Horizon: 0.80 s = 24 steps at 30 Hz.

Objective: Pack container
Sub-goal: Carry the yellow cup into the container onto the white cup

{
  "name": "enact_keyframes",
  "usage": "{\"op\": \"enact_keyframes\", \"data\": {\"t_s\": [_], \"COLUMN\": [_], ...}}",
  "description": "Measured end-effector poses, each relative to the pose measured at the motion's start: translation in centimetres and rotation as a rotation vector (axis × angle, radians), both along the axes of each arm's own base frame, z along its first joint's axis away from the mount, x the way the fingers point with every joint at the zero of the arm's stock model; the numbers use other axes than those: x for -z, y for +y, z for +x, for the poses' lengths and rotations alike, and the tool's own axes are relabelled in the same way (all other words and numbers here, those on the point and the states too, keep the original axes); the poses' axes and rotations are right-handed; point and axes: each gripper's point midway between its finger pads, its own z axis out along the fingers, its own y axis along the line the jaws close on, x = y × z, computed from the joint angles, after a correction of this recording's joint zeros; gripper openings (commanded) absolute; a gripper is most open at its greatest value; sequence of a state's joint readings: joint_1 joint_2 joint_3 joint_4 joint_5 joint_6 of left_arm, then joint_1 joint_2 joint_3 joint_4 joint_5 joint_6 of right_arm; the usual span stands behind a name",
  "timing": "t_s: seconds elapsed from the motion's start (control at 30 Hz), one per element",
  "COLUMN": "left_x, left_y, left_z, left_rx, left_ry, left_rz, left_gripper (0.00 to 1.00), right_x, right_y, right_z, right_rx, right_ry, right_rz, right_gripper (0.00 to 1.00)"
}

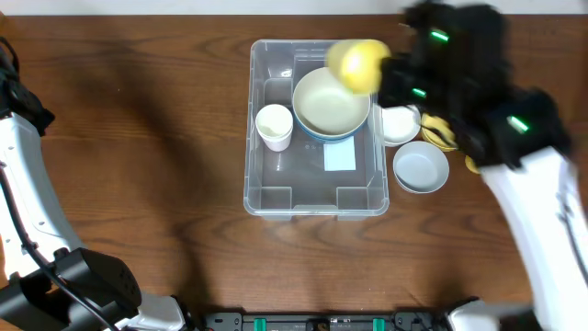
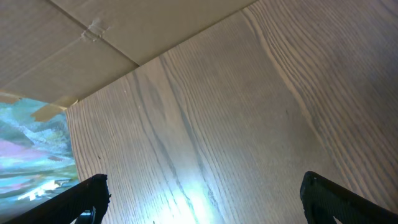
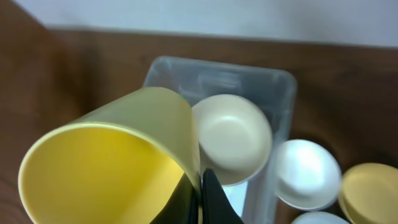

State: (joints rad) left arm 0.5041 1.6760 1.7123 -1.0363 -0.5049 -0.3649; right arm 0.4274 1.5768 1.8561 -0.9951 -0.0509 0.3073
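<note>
The small white cup (image 1: 274,126) is upright and open. My right gripper should next carry the yellow cup (image 1: 358,64) across the cream bowl and down into that white cup.
The container (image 1: 249,170) is a clear bin at the middle of the table, with a white label (image 1: 339,156) on its bottom. Inside it sit a cream bowl (image 1: 331,101) and a small white cup (image 1: 274,126). My right gripper (image 1: 390,78) is over the bin's far right corner, shut on the wall of a yellow cup (image 1: 358,64) that is tipped on its side. In the right wrist view the fingers pinch the yellow cup (image 3: 106,168) at its rim, above the container (image 3: 281,84) and cream bowl (image 3: 233,137). My left gripper (image 2: 205,208) is open over bare wood, far from the bin.
Two white bowls (image 1: 422,166) (image 1: 400,124) and a yellow dish (image 1: 443,136) lie just right of the container. The left arm (image 1: 23,184) runs along the table's left edge. Cardboard (image 2: 93,37) lies beyond the table in the left wrist view.
</note>
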Motion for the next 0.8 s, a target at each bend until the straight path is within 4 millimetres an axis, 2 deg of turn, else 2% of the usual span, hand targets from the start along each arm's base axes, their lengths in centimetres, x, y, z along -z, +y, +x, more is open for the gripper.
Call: {"op": "enact_keyframes", "data": {"t_s": [0.2, 0.33, 0.43, 0.57, 0.67, 0.8], "left_x": [0.0, 0.0, 0.0, 0.0, 0.0, 0.0], "left_y": [0.0, 0.0, 0.0, 0.0, 0.0, 0.0], "left_z": [0.0, 0.0, 0.0, 0.0, 0.0, 0.0], "left_rx": [0.000, 0.000, 0.000, 0.000, 0.000, 0.000], "left_ry": [0.000, 0.000, 0.000, 0.000, 0.000, 0.000], "left_rz": [0.000, 0.000, 0.000, 0.000, 0.000, 0.000], "left_gripper": [0.98, 0.98, 0.98, 0.98, 0.98, 0.98], "right_x": [8.1, 13.3, 16.1, 17.7, 17.8, 17.6], "right_y": [5.9, 8.9, 10.0, 10.6, 10.6, 10.5], "right_z": [3.4, 4.0, 3.9, 3.7, 3.7, 3.9], "right_rx": [-0.088, -0.145, -0.164, -0.177, -0.176, -0.172], "right_ry": [0.158, 0.227, 0.258, 0.270, 0.271, 0.262], "right_rz": [-0.134, -0.228, -0.291, -0.334, -0.342, -0.348], "right_gripper": [0.04, 0.05, 0.05, 0.05, 0.06, 0.13]}}
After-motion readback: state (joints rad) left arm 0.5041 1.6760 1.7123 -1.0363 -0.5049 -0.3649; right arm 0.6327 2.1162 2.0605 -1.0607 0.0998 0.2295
